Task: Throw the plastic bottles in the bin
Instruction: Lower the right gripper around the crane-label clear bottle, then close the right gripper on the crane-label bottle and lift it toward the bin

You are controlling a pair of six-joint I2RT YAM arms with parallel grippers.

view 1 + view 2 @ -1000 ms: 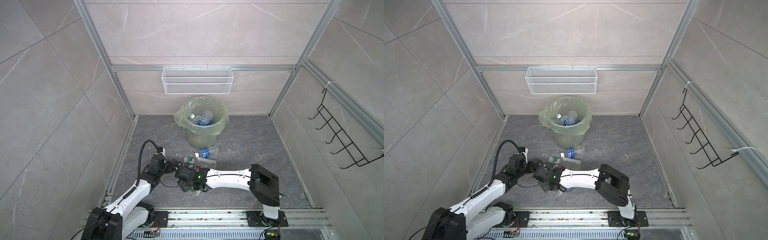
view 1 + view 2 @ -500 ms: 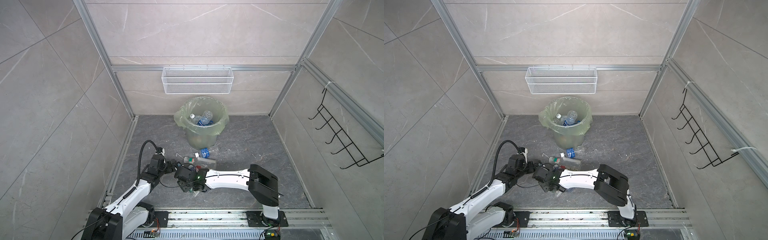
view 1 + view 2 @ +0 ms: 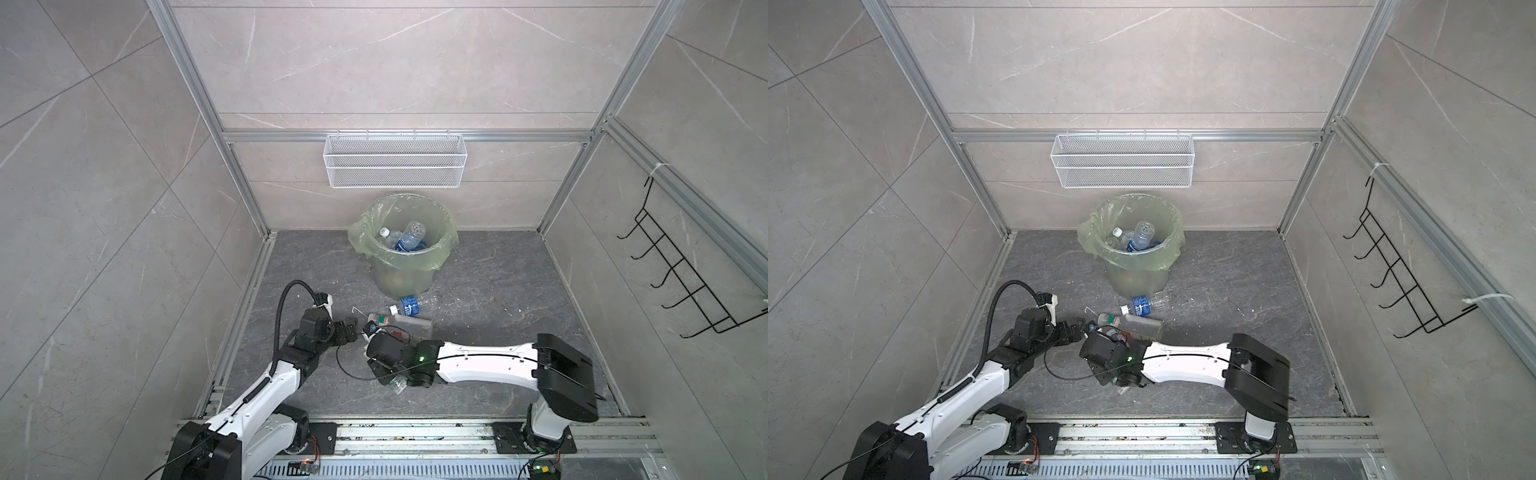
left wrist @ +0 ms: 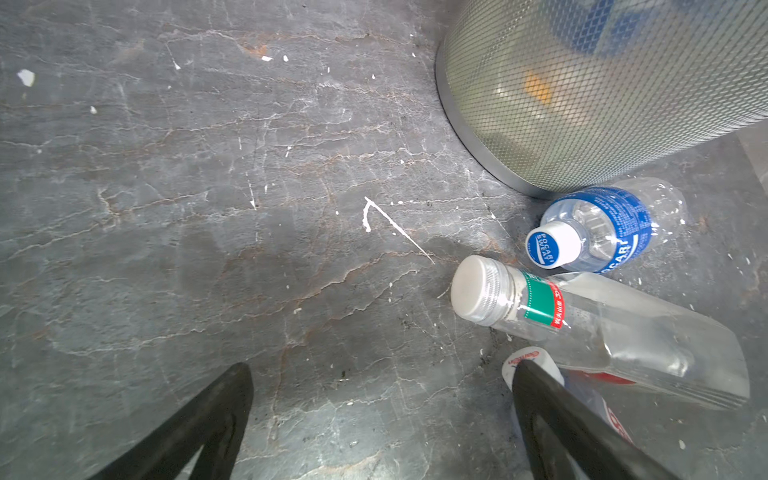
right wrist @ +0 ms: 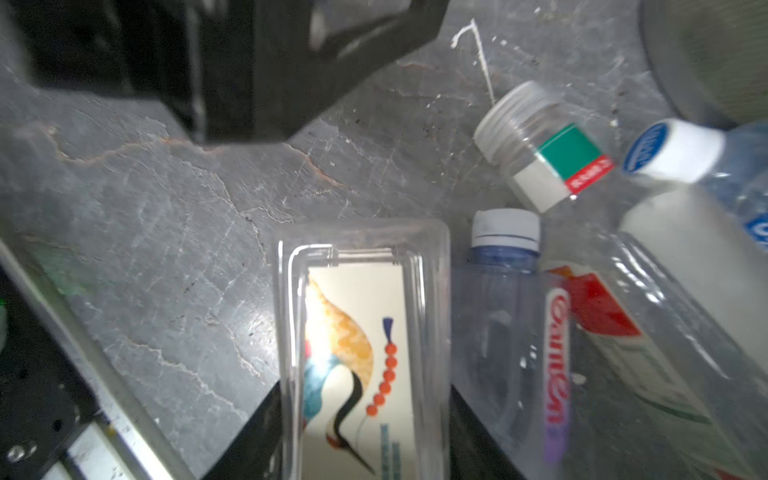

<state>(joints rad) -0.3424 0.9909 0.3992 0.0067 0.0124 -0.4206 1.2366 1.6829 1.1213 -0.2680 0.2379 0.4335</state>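
Observation:
The bin's opening (image 3: 404,224) is outward and higher, so the robot's right gripper will lift the flat clear bottle up and outward over the bin's rim to release it.
My right gripper (image 5: 365,399) is shut on a flat clear bottle with a crane picture (image 5: 361,340), low over the floor. An end of that bottle pokes out under the wrist (image 3: 398,381). Beside it lie a red-labelled bottle (image 5: 519,332), a green-and-red-labelled bottle (image 3: 399,324) and a blue-labelled bottle (image 3: 409,305). My left gripper (image 4: 380,368) stands open over bare floor, one finger next to the red-labelled bottle's white cap (image 4: 528,357). The pale green bin (image 3: 440,257) stands behind them with several bottles (image 3: 409,237) inside.
A white wire basket (image 3: 395,166) hangs on the back wall above the bin. A black hook rack (image 3: 690,282) is on the right wall. A metal rail (image 3: 415,432) runs along the front. A loose black cable (image 3: 349,372) loops over the floor between the arms.
The right gripper's jaws have closed in on the crane-picture bottle. The right arm has moved to the right, the left arm has hardly moved, and the bottles on the floor lie as before.

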